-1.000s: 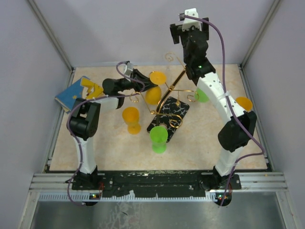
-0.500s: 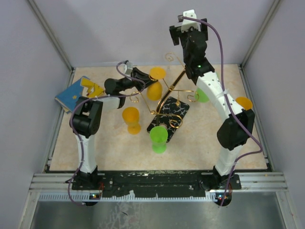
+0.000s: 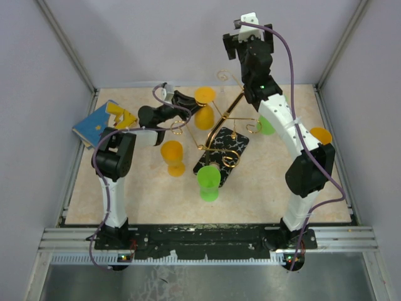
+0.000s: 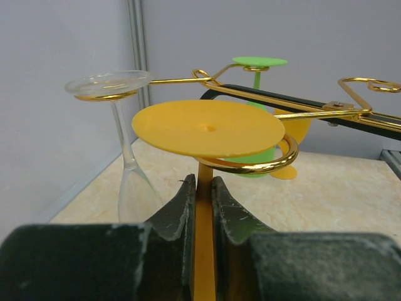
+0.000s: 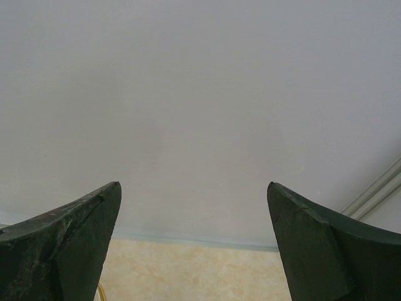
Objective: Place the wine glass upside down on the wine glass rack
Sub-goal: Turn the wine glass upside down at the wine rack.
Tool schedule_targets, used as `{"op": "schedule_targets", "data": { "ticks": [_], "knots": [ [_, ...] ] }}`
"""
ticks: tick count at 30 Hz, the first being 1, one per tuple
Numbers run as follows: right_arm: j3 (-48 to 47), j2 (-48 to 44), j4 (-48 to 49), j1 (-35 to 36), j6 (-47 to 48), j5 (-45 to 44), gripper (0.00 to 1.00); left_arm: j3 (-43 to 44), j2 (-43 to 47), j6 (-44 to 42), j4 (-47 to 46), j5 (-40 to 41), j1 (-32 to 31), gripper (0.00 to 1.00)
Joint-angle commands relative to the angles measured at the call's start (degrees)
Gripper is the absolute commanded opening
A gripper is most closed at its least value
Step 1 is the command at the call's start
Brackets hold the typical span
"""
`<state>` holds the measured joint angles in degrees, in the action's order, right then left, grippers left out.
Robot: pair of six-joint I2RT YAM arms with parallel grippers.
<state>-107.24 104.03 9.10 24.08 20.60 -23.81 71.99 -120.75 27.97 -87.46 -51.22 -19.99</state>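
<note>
My left gripper carries the orange wine glass back toward my base next, to center the foot over the curled gold arm [image 3: 202, 103] [image 4: 257, 163].
The wine glass rack [image 3: 227, 113] is a gold wire stand on a black marbled base [image 3: 227, 145] at mid-table. My left gripper [image 3: 193, 104] is shut on the stem of an upside-down orange wine glass [image 3: 203, 116]. In the left wrist view my fingers [image 4: 182, 207] clamp the orange stem [image 4: 203, 213]. Its round foot [image 4: 208, 127] sits just over a curled gold arm [image 4: 263, 164], which wraps around the stem. My right gripper [image 3: 243, 39] is open and empty, raised high at the back; in the right wrist view [image 5: 194, 188] it faces the wall.
A clear glass [image 4: 128, 175] and a green glass [image 3: 266, 125] hang upside down on the rack. An orange glass [image 3: 171, 155] and a green glass [image 3: 208, 182] stand near the base's front. Another orange glass [image 3: 321, 135] is at the right. A blue and yellow object [image 3: 103, 120] lies at the left.
My left gripper has carried the orange glass a little further back and in toward the rack arm. The right arm shifted slightly a second ago and has stayed still since.
</note>
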Motion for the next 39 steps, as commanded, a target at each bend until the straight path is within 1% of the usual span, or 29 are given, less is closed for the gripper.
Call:
{"op": "schedule_targets", "data": {
  "ticks": [1, 12, 24, 32, 39],
  "knots": [
    [-1.2, -0.4, 1.4, -0.5, 0.5, 0.1, 0.99, -2.6, 3.2, -2.2, -10.9, 2.1, 1.2, 0.0],
    [-0.6, -0.8, 1.1, -0.6, -1.2, 0.0, 0.99, -5.9, 6.5, -2.2, -12.6, 2.0, 2.7, 0.0],
    [0.8, -1.7, 1.3, -0.5, -1.0, -0.9, 0.99, -9.0, 9.5, -0.5, -12.9, -2.3, 2.7, 0.0],
    [1.1, -2.0, 1.3, -0.5, -1.5, -0.6, 0.99, -8.0, 8.9, 0.7, -13.6, -4.7, 0.9, 0.0],
    [1.9, -2.7, 1.3, -0.5, -1.6, -0.4, 0.99, -7.4, 8.3, 0.6, -13.4, -4.7, -0.6, 0.0]
  ]
}}
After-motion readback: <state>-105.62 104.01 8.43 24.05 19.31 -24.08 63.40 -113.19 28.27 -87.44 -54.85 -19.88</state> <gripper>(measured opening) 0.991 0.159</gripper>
